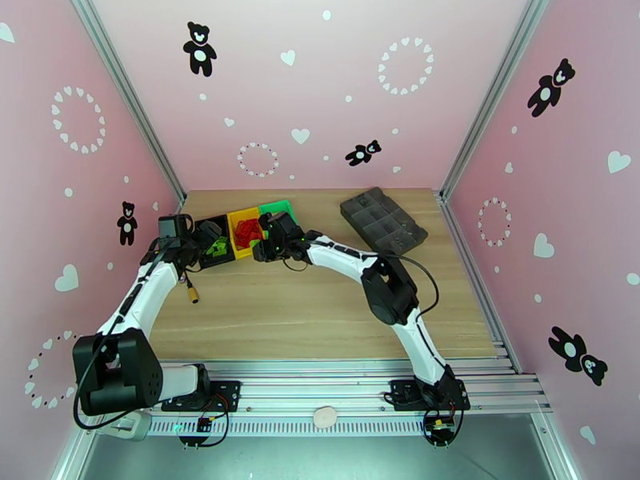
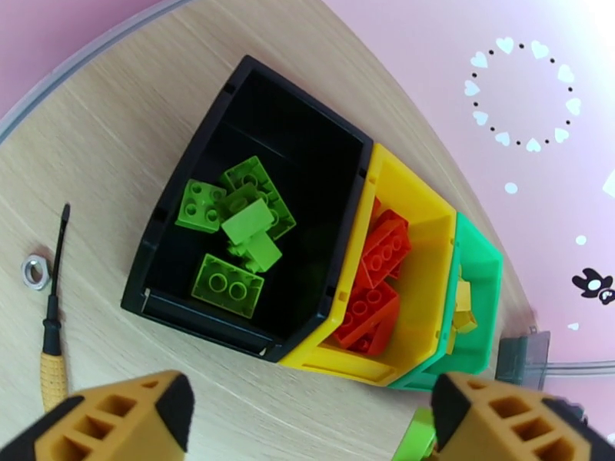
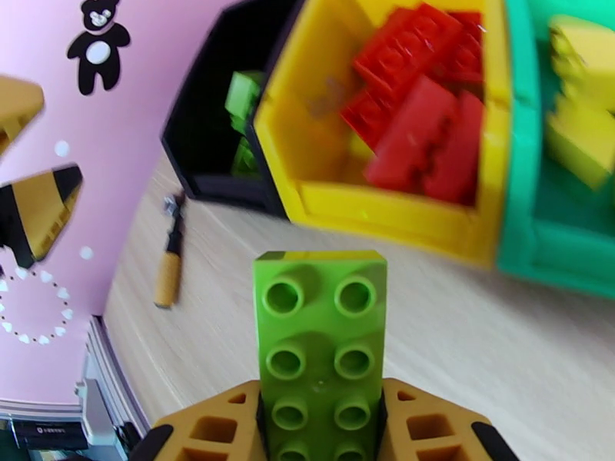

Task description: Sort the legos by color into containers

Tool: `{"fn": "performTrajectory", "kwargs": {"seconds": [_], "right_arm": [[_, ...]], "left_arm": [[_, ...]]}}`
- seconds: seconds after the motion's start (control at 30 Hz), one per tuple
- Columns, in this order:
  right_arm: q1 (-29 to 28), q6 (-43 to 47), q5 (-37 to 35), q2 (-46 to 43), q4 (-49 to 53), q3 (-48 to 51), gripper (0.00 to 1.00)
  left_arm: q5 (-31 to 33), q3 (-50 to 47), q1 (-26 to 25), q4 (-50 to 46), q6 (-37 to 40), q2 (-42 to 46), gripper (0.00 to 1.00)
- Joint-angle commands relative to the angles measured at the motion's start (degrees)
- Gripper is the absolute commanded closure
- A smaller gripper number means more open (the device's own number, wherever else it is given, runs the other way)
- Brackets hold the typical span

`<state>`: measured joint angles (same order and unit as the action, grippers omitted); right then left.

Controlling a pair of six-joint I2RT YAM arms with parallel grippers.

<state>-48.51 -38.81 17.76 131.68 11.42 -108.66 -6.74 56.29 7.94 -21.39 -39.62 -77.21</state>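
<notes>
The robot's right gripper should next move outward and across, past the yellow bin (image 2: 430,224), and release the matching lego inside the black bin, because that bin holds green legos.
Three containers stand in a row at the back left of the table. The black bin (image 2: 192,147) holds green legos (image 2: 246,224). Red legos (image 2: 380,255) lie in the yellow bin (image 2: 430,224), and yellow legos (image 2: 463,301) in the green bin (image 2: 484,255). My left gripper (image 2: 307,424) hovers open over the near side of the black bin (image 1: 214,262), nothing between its fingers. My right gripper (image 3: 321,424) is shut on a bright green lego (image 3: 323,332), held just in front of the yellow bin (image 3: 384,209). In the top view, this right gripper (image 1: 264,248) sits at the bins' near edge.
A small yellow-handled screwdriver (image 2: 52,339) and a metal nut (image 2: 34,271) lie on the wood left of the black bin. A dark grey compartment tray (image 1: 382,221) sits at the back right. Pink walls enclose the table on three sides.
</notes>
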Motion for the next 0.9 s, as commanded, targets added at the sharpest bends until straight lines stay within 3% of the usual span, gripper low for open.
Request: {"fn": "performTrajectory", "kwargs": {"seconds": [0.0, 0.5, 0.73, 0.87], "right_arm": [[-0.4, -2.8, 3.2, 3.8, -4.9, -5.4, 0.8], [-1.7, -11.5, 8.1, 26.7, -10.0, -38.5, 0.75], [-2.1, -14.2, 1.7, 30.3, -15.3, -42.6, 0.7], [-2.7, -13.9, -1.3, 33.9, -14.6, -49.8, 0.71]], "left_arm": [[-1.9, 1.3, 0.9, 0.9, -0.6, -0.9, 0.17], [-3.7, 2.9, 4.8, 0.8, -3.7, 0.2, 0.19], [-4.5, 1.4, 6.3, 0.5, -4.1, 2.9, 0.19], [-4.6, 1.4, 6.3, -0.4, -3.6, 4.4, 0.19]]}}
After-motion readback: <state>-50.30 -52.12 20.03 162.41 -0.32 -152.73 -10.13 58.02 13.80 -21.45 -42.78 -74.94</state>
